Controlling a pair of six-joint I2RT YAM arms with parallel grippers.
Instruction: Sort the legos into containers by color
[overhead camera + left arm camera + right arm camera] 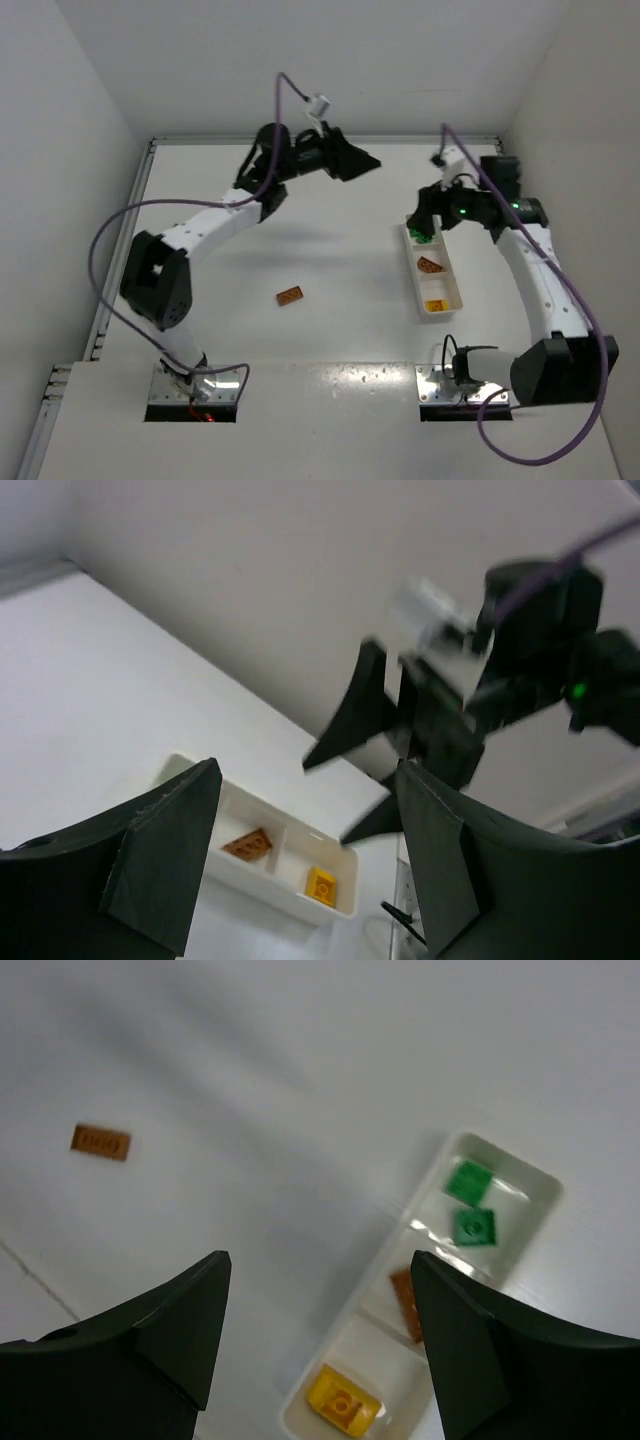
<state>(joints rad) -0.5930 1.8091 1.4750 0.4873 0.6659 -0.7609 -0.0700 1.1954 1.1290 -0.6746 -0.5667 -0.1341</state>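
Observation:
The loose brown lego is still outside the tray point(457, 285), so I need to move my right gripper down and to the left in the top view next and turn it to straddle that lego.
The white three-compartment tray point(457, 285) lies at the right. Its far compartment holds two green legos point(474, 1227), the middle a brown lego point(430, 265), the near one a yellow lego point(435, 305). Another brown lego point(291, 295) lies loose on the table at centre; it also shows in the right wrist view point(101, 1143). My right gripper point(422, 218) is open and empty, above the tray's far end. My left gripper point(365, 160) is open and empty, raised at the back, well away from the loose lego. Its wrist view shows the tray point(254, 878), brown lego point(248, 843) and yellow lego point(321, 885).
White walls close the table at the back and both sides. The right gripper point(400, 720) shows in the left wrist view, above the tray. Purple cables run along both arms. The arm bases stand at the near edge.

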